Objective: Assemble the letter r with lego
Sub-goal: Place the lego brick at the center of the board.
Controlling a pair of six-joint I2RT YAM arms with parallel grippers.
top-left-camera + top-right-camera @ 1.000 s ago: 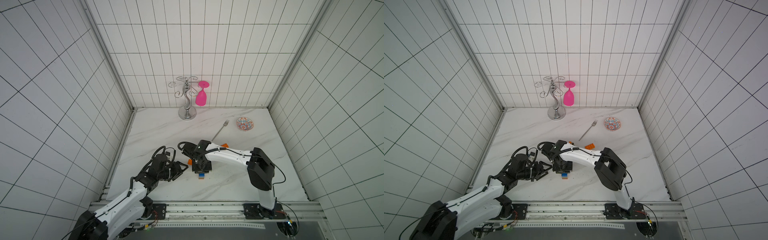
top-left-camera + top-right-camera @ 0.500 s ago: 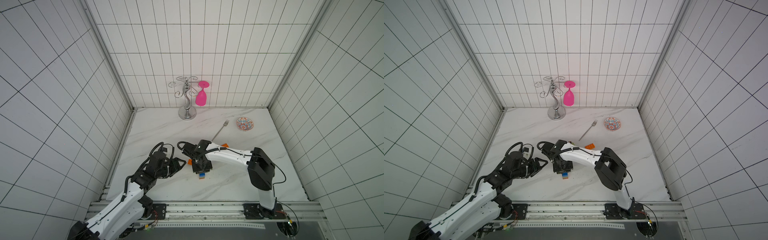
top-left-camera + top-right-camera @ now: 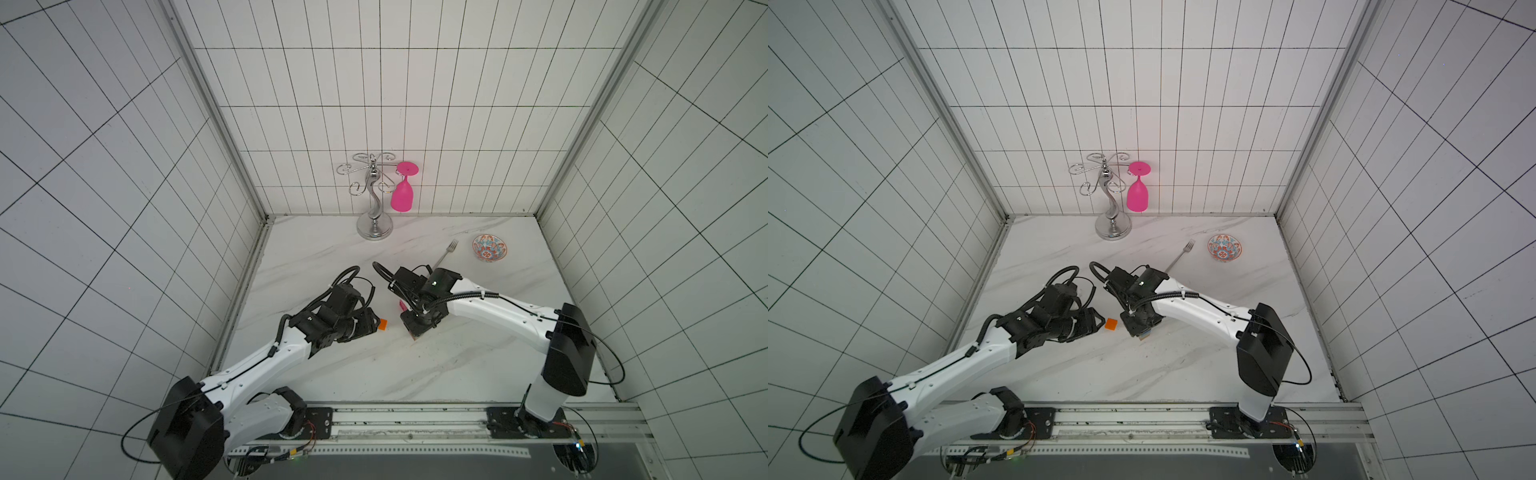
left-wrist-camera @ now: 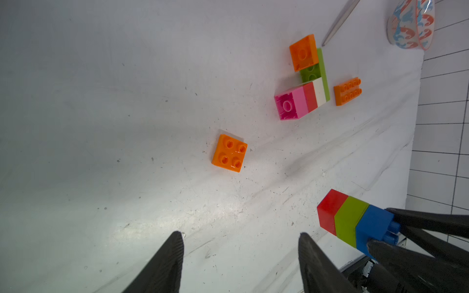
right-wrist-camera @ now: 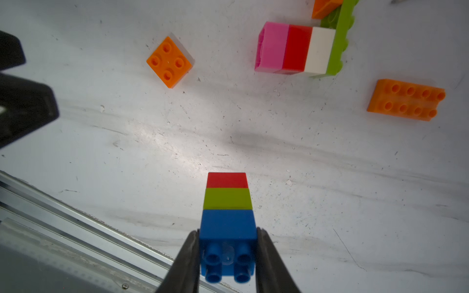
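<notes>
I will next move my right gripper down toward the bare tabletop below the red end [image 3: 418,345] [image 5: 234,166] and let go of the blue brick, because the stack is still hanging above the table.
My right gripper [image 5: 227,230] is shut on the blue brick of a blue, lime green and red lego stack [image 5: 227,197], held tilted just above the table [image 4: 127,101]. The same stack [image 4: 355,223] shows in the left wrist view. My left gripper [image 4: 240,234] is open and holds nothing. An orange square brick [image 4: 229,153] lies studs up a short way ahead of its fingertips [image 3: 382,324]. Farther off lies a pink, red and cream stack on a long green brick [image 5: 295,48], with a second orange square [image 4: 303,52] on it. A long orange brick [image 5: 406,100] lies beside it.
A patterned bowl [image 3: 489,248] and a fork [image 3: 445,255] lie at the back right. A chrome glass rack [image 3: 374,199] with a pink glass [image 3: 402,195] stands at the back wall. The metal rail [image 5: 76,228] runs along the table's front edge.
My left gripper drew back, then came forward to the orange square brick, its jaws a little wider. My right gripper shifted slightly to the right with the stack.
</notes>
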